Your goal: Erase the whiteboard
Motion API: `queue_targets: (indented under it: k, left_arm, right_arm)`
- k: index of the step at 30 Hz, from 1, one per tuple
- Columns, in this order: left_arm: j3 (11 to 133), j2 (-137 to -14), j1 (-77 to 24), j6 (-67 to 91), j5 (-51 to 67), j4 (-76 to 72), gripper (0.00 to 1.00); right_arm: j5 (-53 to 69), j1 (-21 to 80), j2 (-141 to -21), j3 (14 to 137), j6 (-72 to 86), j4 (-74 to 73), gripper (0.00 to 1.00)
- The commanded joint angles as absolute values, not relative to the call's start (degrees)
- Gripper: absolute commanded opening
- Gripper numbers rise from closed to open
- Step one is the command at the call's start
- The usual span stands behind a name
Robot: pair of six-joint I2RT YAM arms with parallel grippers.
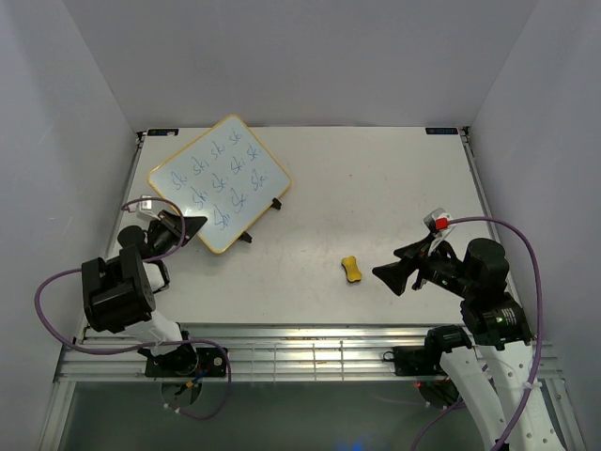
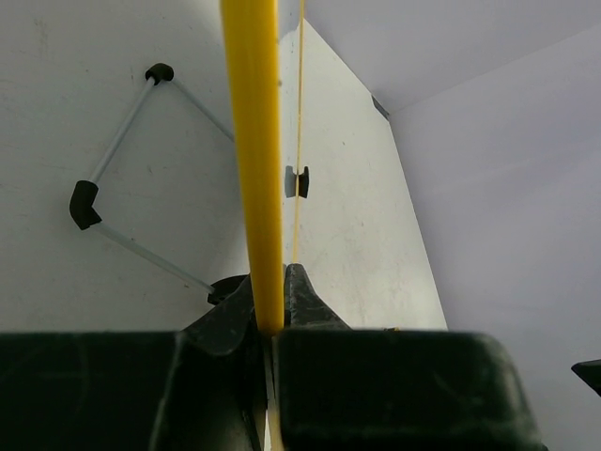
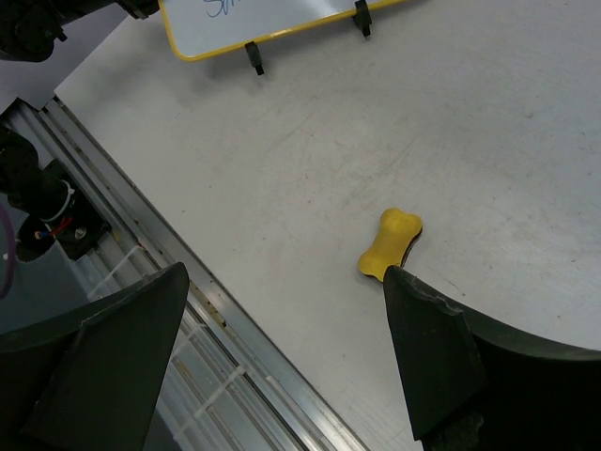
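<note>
My right gripper is next going to move down and to the left in the top view. It will turn its fingers to either side of the eraser's narrow middle (image 1: 351,270) (image 3: 391,244), because that lies slanted to them.
The whiteboard (image 1: 221,182), white with a yellow frame and several blue handwritten marks, lies tilted at the table's back left. My left gripper (image 1: 188,225) is shut on its near left edge; the left wrist view shows the yellow frame (image 2: 254,169) pinched between the fingers and the board's wire feet (image 2: 122,178) beside it. A small yellow bone-shaped eraser (image 1: 352,270) lies mid-table. My right gripper (image 1: 399,272) is open and empty just right of the eraser. In the right wrist view the eraser (image 3: 390,245) sits by the right fingertip (image 3: 423,329), with the board's edge (image 3: 272,23) at the top.
The white table (image 1: 376,188) is boxed in by white walls on three sides. A metal rail (image 1: 310,352) runs along the near edge between the arm bases. Purple cables loop from both arms.
</note>
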State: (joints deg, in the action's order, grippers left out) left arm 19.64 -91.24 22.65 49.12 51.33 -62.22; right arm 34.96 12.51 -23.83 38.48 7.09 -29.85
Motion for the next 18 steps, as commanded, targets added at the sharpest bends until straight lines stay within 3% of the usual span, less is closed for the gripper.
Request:
queue_targets:
  k: [1, 13, 18]
  left_arm:
    - [22.23, -83.17, 23.38, 46.50, 42.64, -58.81, 0.00]
    - [31.28, -75.94, 22.86, 49.13, 45.69, -56.60, 0.00]
    - [38.22, -73.92, 17.25, 50.89, 48.60, -53.62, 0.00]
  right_arm:
    - [36.21, 12.92, -24.52, 40.43, 7.12, -28.13, 0.90]
    - [34.90, 12.92, -25.14, 38.41, 11.16, -24.70, 0.90]
    - [27.18, 12.92, -27.33, 37.18, 17.64, -21.81, 0.90]
